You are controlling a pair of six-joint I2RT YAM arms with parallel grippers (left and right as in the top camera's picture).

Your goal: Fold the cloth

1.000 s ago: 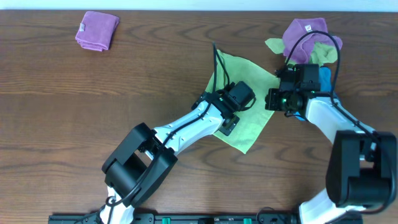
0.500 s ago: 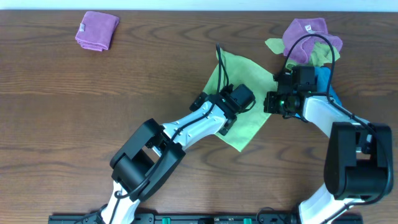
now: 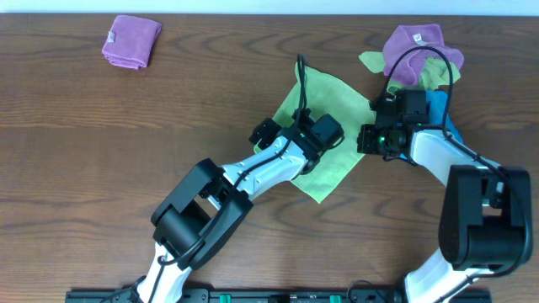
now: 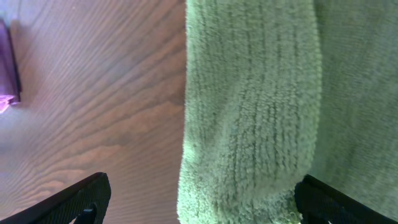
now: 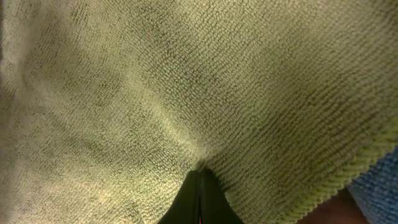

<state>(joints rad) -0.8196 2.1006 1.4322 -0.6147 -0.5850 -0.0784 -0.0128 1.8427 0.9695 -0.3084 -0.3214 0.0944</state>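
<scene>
My left gripper needs to move to its left in the overhead view and close on the hem there, because the cloth's corner (image 3: 258,149) shows on that side.
The cloth (image 3: 333,93), light lime-green terry, lies spread like a diamond at the table's middle. My left gripper (image 3: 285,133) hangs open over its left edge. In the left wrist view a rolled edge of the cloth (image 4: 249,124) runs down between the wide-apart fingers (image 4: 74,199), with bare wood to its left. My right gripper (image 3: 368,137) sits at the cloth's right corner. In the right wrist view it is shut (image 5: 199,190), and the cloth (image 5: 186,81) puckers at the fingertips, pinched near a hemmed edge.
A folded purple cloth (image 3: 132,40) lies at the far left back. A pile at the back right holds a purple cloth (image 3: 413,42), an olive-green one (image 3: 431,72) and a blue one (image 3: 440,105), close behind my right arm. The blue cloth (image 5: 379,183) shows under the hem.
My left gripper has barely moved, only slightly to the right, and stayed open. The right gripper has stayed shut and barely shifted.
</scene>
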